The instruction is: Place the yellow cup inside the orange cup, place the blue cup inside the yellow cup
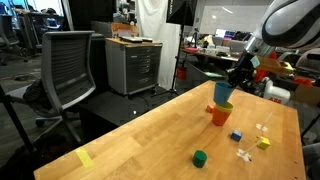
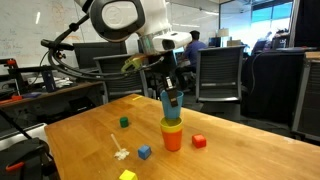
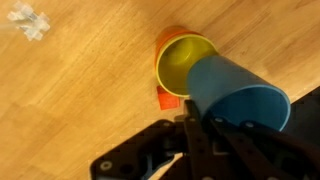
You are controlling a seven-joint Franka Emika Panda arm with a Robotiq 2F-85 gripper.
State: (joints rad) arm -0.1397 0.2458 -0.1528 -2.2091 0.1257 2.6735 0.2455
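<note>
The yellow cup's opening (image 3: 181, 66) lies below on the left in the wrist view, so the robot's gripper needs to come down next, easing to that side, to release the light blue cup.
The yellow cup (image 2: 172, 126) sits nested inside the orange cup (image 2: 173, 140) on the wooden table; both show in both exterior views, with the orange cup (image 1: 220, 115) under the yellow rim (image 1: 222, 104). In the wrist view the yellow cup (image 3: 180, 62) is open below me with the orange cup's rim (image 3: 160, 62) around it. My gripper (image 2: 169, 100) is shut on the light blue cup (image 2: 167, 106), (image 1: 222, 92), (image 3: 236, 92), holding it by its rim just above the yellow cup, slightly off to one side.
Small toy pieces lie on the table: a red cube (image 2: 198, 141), a green cylinder (image 2: 124, 122), a blue cube (image 2: 144, 152), a yellow piece (image 2: 127, 175) and a white jack (image 2: 120, 153). Office chairs (image 1: 68, 70) and cabinets stand beyond the table edge.
</note>
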